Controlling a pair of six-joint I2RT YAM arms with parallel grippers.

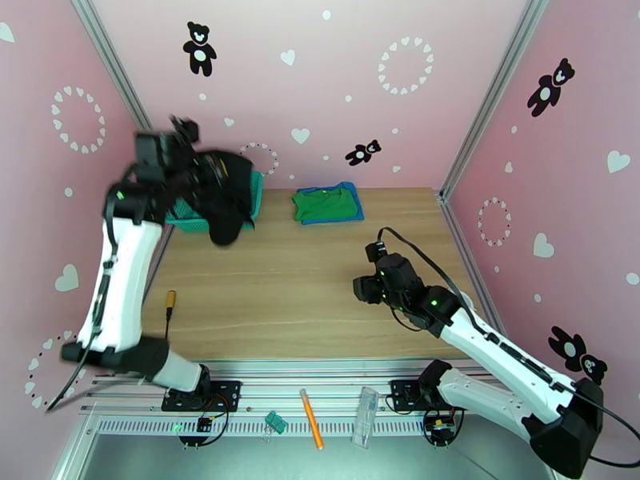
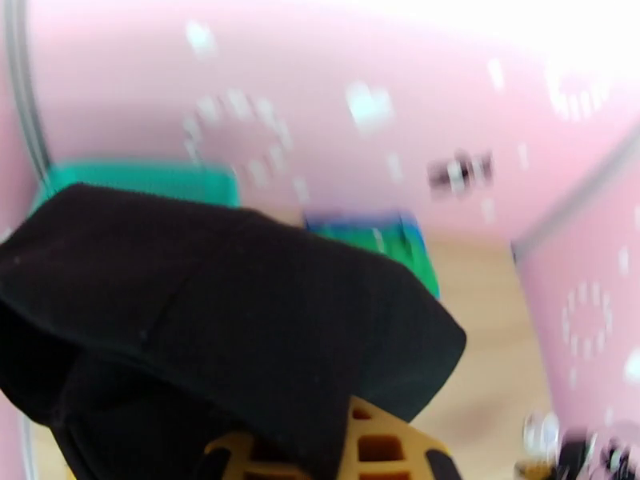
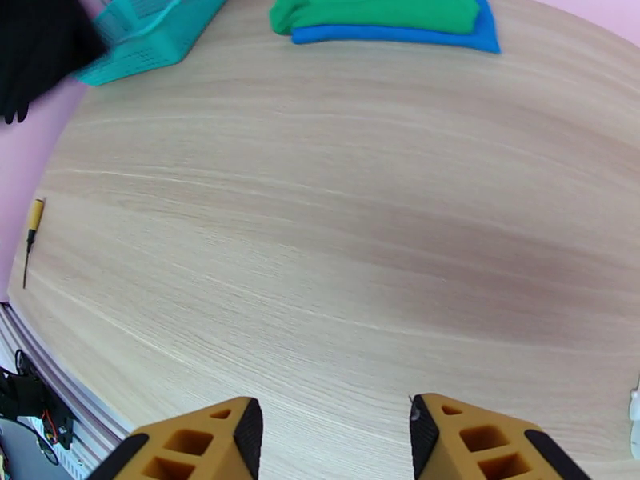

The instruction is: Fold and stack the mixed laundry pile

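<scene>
The middle of the table is bare, so my left gripper should carry the black garment away from the teal basket (image 1: 258, 194), lower it there and release it.
My left gripper (image 1: 190, 171) is raised at the back left, shut on the black garment (image 1: 224, 200), which hangs bunched in the air over the teal basket (image 1: 258, 194). In the left wrist view the black garment (image 2: 224, 314) drapes over my yellow fingers (image 2: 384, 451). The green garment (image 1: 324, 203) lies folded on the folded blue shirt (image 1: 357, 210) at the back middle of the table; in the right wrist view the green garment (image 3: 376, 10) sits on the blue shirt (image 3: 416, 35). My right gripper (image 1: 364, 288) hovers low at mid right, open and holding nothing, as the right wrist view of the gripper (image 3: 332, 438) confirms.
A small yellow-handled screwdriver (image 1: 170, 302) lies near the table's left edge. The teal basket (image 3: 152, 34) stands in the back left corner by the pink wall. An orange pen (image 1: 311, 430) and a clear plastic piece (image 1: 366, 416) rest on the metal rail in front.
</scene>
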